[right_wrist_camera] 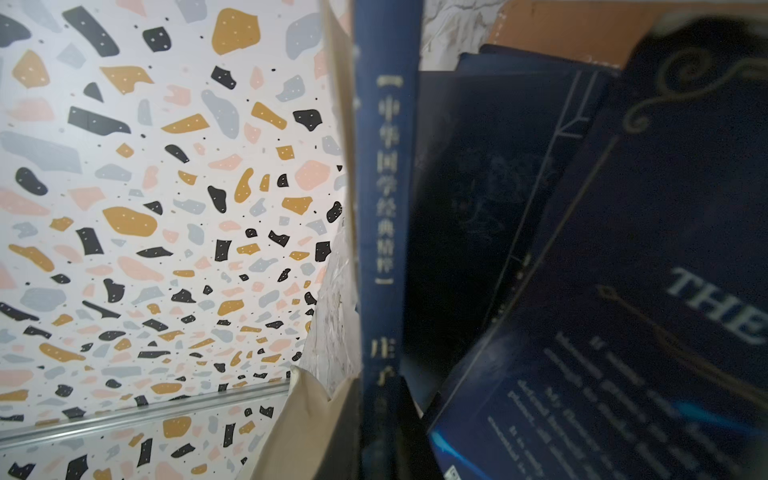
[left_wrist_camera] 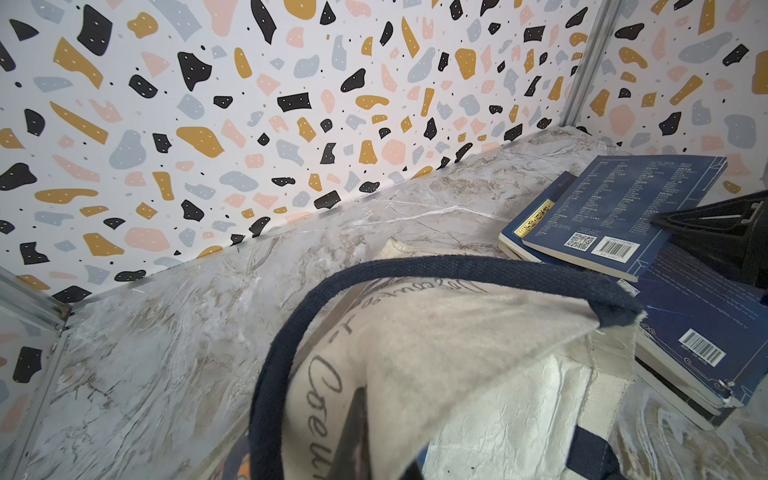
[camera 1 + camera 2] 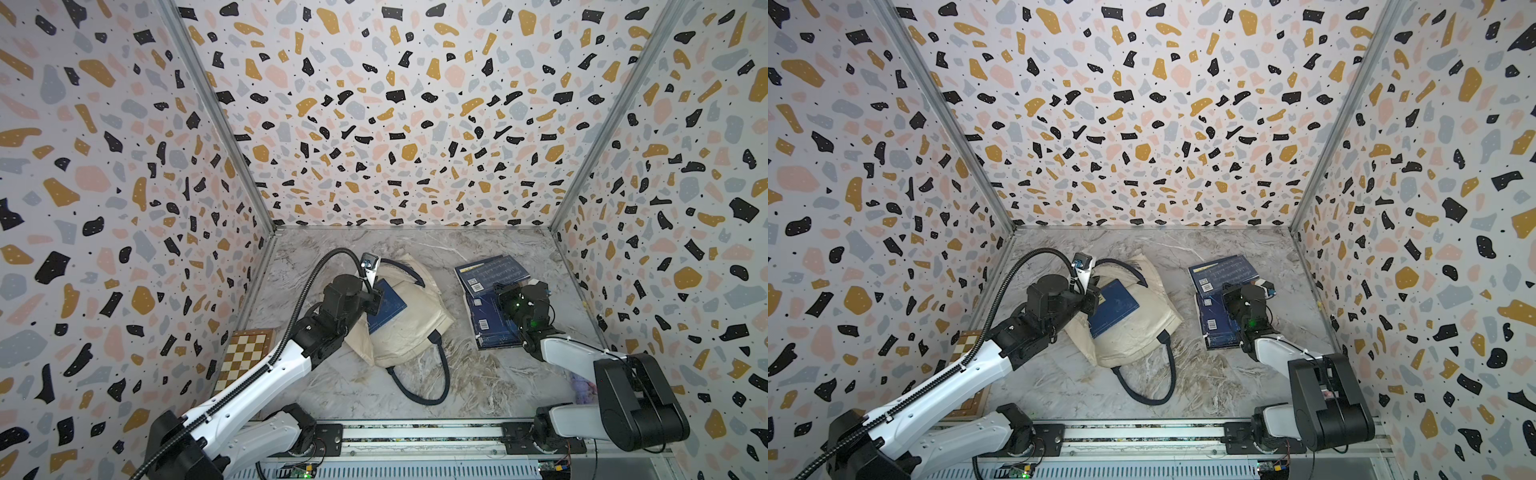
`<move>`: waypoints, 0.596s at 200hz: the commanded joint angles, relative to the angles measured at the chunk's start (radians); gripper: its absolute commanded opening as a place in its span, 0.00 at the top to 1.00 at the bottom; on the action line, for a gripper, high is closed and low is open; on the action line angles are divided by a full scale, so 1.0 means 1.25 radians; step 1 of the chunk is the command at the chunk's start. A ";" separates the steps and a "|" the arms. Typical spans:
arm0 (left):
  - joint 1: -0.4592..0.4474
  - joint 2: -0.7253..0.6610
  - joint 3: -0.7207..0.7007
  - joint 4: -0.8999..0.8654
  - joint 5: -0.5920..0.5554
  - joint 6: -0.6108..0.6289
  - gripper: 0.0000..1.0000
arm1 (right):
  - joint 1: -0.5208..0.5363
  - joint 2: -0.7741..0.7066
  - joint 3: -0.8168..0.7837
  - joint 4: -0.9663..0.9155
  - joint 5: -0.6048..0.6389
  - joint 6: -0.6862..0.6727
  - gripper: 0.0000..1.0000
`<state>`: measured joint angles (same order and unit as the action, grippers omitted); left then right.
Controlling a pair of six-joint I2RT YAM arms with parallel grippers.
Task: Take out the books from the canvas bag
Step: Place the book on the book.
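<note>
My right gripper should next go down toward the bag (image 3: 411,324) and then release, because the book it is holding is crooked over the yellow-labeled book (image 3: 461,273), which is below and that way.
The cream canvas bag (image 3: 411,324) lies slumped mid-table, one navy handle (image 3: 440,374) trailing toward the front, the other at the back. A navy book (image 3: 386,307) shows in the bag's mouth. My left gripper (image 3: 376,297) is shut on the bag's cloth rim beside that book; in the left wrist view one dark finger (image 2: 353,432) is pinched between canvas folds. To the right, several navy books overlap on the table (image 3: 492,328). The top one (image 3: 492,270) has a QR code and a barcode sticker. My right gripper (image 3: 498,289) is shut on that book's edge; its spine (image 1: 378,249) runs into the jaws.
A brown-and-cream chessboard (image 3: 245,353) rests against the left wall under my left arm. A small pale purple object (image 3: 582,386) lies near the right arm's base. Patterned walls close in three sides, and the right wall is close behind the books.
</note>
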<state>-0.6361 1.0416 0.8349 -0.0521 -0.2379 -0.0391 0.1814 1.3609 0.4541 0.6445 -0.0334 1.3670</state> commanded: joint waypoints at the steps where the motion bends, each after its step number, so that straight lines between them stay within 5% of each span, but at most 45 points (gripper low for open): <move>1: 0.001 -0.017 0.025 0.018 -0.007 -0.004 1.00 | -0.002 0.018 0.036 0.016 0.019 0.033 1.00; 67: 0.001 -0.017 0.026 0.018 -0.006 -0.004 1.00 | 0.000 0.096 0.080 0.020 -0.010 0.051 1.00; 119: 0.001 -0.021 0.026 0.018 -0.009 -0.003 1.00 | -0.002 0.094 0.110 -0.031 -0.014 0.023 0.86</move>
<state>-0.6361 1.0412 0.8349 -0.0525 -0.2379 -0.0402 0.1814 1.5036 0.5507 0.6407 -0.0467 1.4197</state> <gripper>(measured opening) 0.055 0.133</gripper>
